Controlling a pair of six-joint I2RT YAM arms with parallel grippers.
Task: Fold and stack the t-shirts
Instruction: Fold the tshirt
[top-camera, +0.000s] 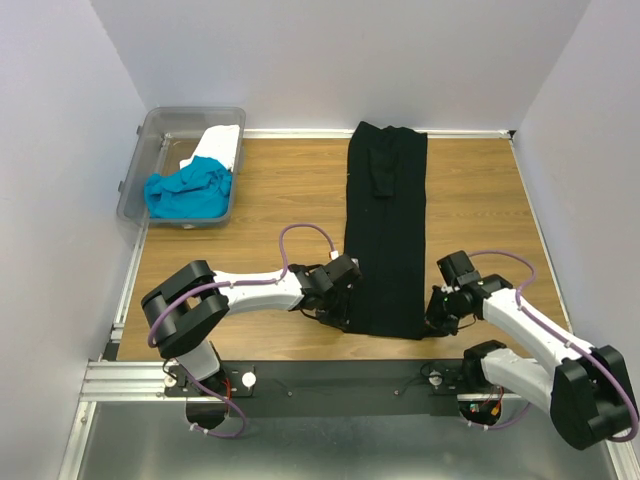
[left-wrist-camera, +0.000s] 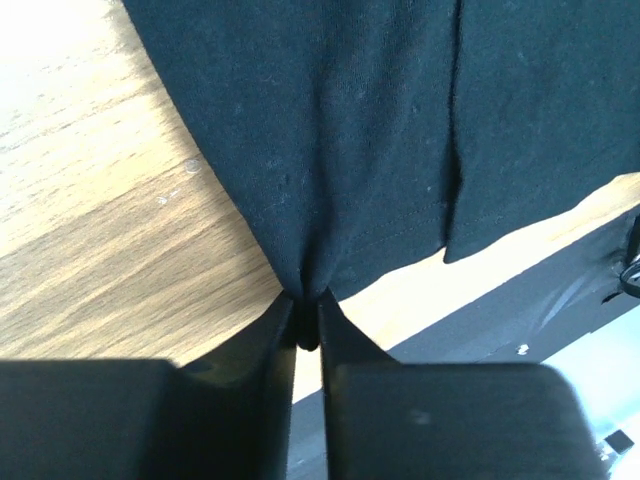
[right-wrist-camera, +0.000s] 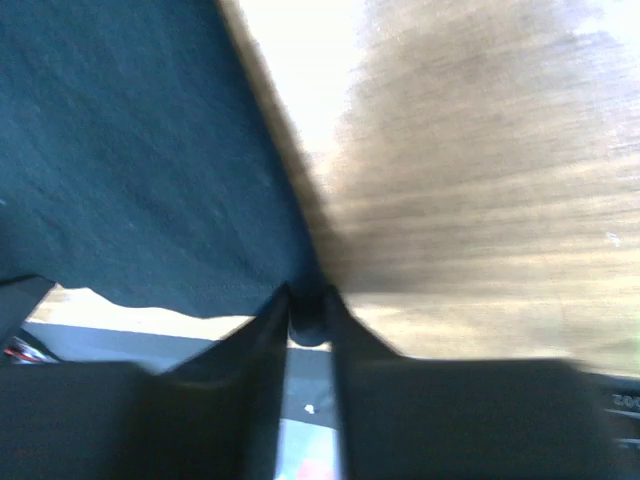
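Observation:
The black t-shirt (top-camera: 386, 230) still lies long, so the robot's left gripper will next carry the t-shirt's held corner outward and let it go halfway along the t-shirt's bin-side edge.
The black t-shirt (top-camera: 386, 230) lies folded into a long narrow strip down the middle of the table, sleeves tucked in. My left gripper (top-camera: 342, 300) is shut on its near left corner; in the left wrist view the cloth (left-wrist-camera: 340, 140) bunches into the closed gripper (left-wrist-camera: 307, 318). My right gripper (top-camera: 434, 312) is shut on the near right corner; in the right wrist view the cloth (right-wrist-camera: 130, 150) runs into the closed gripper (right-wrist-camera: 306, 312). The turquoise t-shirt (top-camera: 187, 191) and the white t-shirt (top-camera: 221, 145) lie crumpled in the bin.
A clear plastic bin (top-camera: 160, 127) stands at the table's far left corner. The table's black front rail (top-camera: 340, 375) runs just in front of both grippers. White walls close in the back and both sides.

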